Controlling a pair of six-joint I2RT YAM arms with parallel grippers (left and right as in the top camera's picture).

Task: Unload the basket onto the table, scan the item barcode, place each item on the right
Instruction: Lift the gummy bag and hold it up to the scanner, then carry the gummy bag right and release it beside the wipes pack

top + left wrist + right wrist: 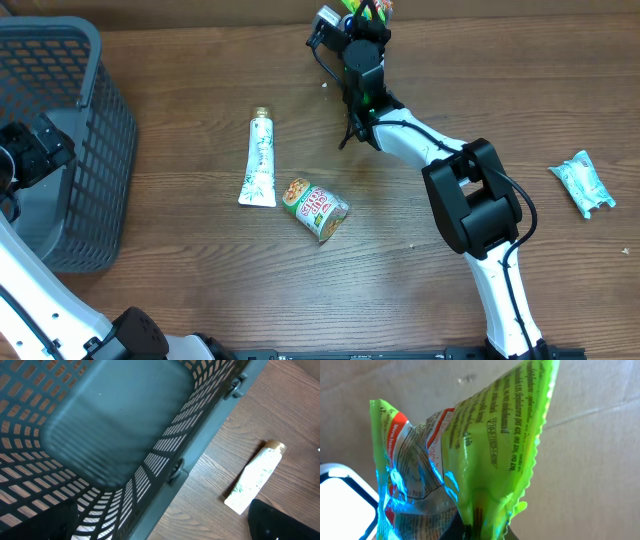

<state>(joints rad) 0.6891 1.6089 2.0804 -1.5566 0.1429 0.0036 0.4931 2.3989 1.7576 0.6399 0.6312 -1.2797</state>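
Observation:
I will swing my right gripper back and down to let go of its packet by the teal packet's far end, which is to its right in the overhead view.
A bright green snack packet with black print and a red and silver panel fills the right wrist view. My right gripper is shut on its lower edge. Overhead, that gripper holds the packet up at the table's far edge. No barcode shows clearly on the crumpled foil. My left gripper hangs open over the grey basket. Its dark fingertips straddle the basket's wall with nothing between them.
A white tube with a gold cap lies mid-table, also seen beside the basket. A small snack packet lies near the tube. A teal packet lies at the right. A white flat-faced object sits left of the held packet.

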